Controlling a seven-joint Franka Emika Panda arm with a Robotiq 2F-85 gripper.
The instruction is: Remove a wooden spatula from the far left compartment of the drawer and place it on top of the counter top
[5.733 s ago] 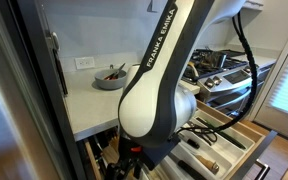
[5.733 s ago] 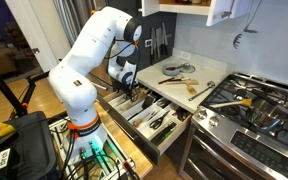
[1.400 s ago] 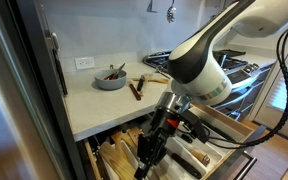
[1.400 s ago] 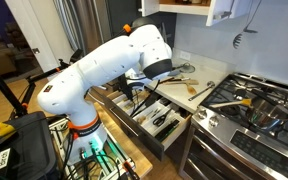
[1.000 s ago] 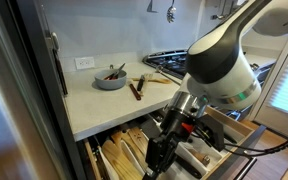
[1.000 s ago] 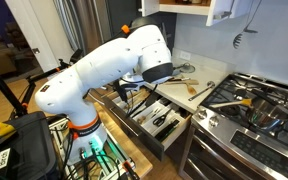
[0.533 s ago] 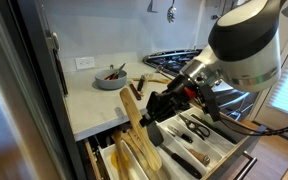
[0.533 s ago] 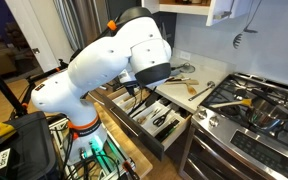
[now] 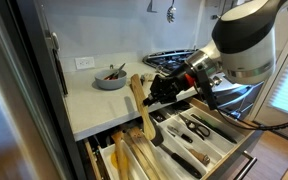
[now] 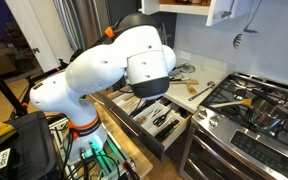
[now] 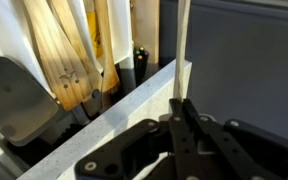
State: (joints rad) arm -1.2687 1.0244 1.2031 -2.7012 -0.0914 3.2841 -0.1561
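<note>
My gripper will move away from my base next. It will go past the drawer (image 9: 224, 152) and over the counter top toward the gas stove.
My gripper (image 9: 162, 92) is shut on the wooden spatula (image 9: 138, 104), a pale utensil held above the open drawer (image 9: 224, 152), just in front of the counter top (image 9: 92, 102). The spatula's wide end points down. Its lower end hangs over the far left compartment (image 9: 127, 158), where several pale wooden utensils lie. In the wrist view the gripper (image 11: 179, 108) pinches the spatula (image 11: 181, 45), seen edge-on as a thin pale strip, beside the counter top's edge (image 11: 96, 124). In an exterior view the arm hides the gripper, and the drawer (image 10: 170, 141) and counter top (image 10: 200, 99) show.
A grey bowl (image 9: 110, 79) with utensils stands on the counter near the wall. Black-handled scissors (image 9: 197, 128) lie in a middle section of the drawer. The gas stove (image 10: 254, 108) adjoins the counter. A dark tall door (image 9: 24, 95) borders the drawer's other side.
The gripper has risen out of the drawer with the spatula in it, from low among the utensils up to counter height. The spatula now stands nearly upright.
</note>
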